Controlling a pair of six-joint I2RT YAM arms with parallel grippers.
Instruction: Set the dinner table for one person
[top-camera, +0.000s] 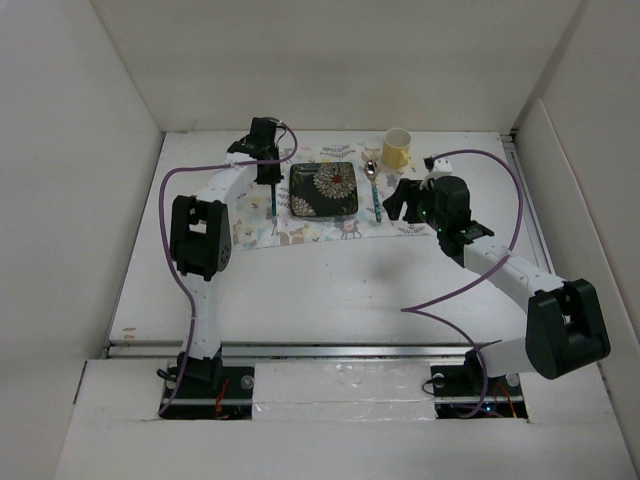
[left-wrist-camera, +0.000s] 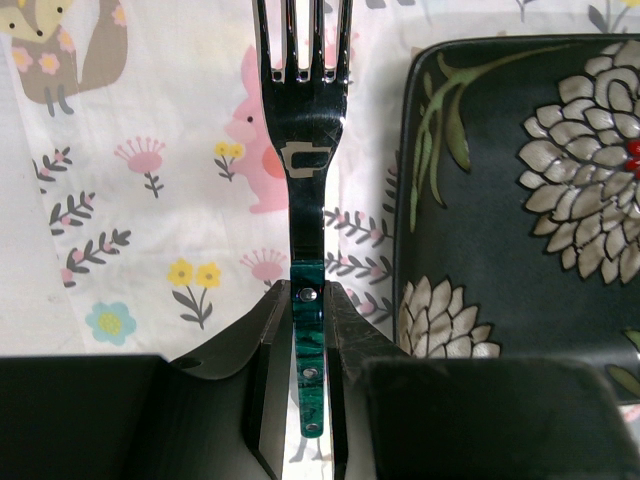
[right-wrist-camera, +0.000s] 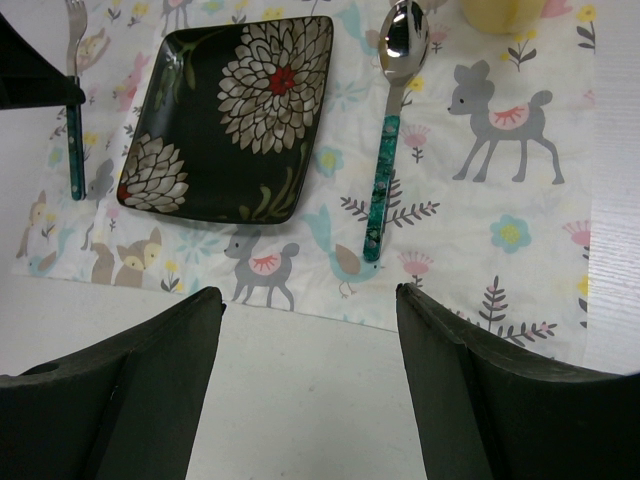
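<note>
I should next lower my left gripper to get the fork (left-wrist-camera: 305, 150) down to the printed cloth.
The white dinner table (top-camera: 330, 290) carries an animal-print placemat (top-camera: 300, 232) with a dark floral square plate (top-camera: 324, 190) in its middle. My left gripper (top-camera: 267, 172) is at the placemat's left side. In the left wrist view it (left-wrist-camera: 305, 290) is shut on the green handle of a fork (left-wrist-camera: 305, 150), tines pointing away, just left of the plate (left-wrist-camera: 520, 200). A green-handled spoon (top-camera: 374, 190) lies right of the plate. My right gripper (top-camera: 400, 200) is open and empty, right of the spoon; in the right wrist view it (right-wrist-camera: 310, 300) hangs over the placemat's near edge.
A yellow cup (top-camera: 397, 148) stands at the placemat's far right corner. The right wrist view shows the plate (right-wrist-camera: 230, 120), the spoon (right-wrist-camera: 385, 160), the fork (right-wrist-camera: 75, 150) and the placemat (right-wrist-camera: 500, 220). White walls enclose the table on three sides.
</note>
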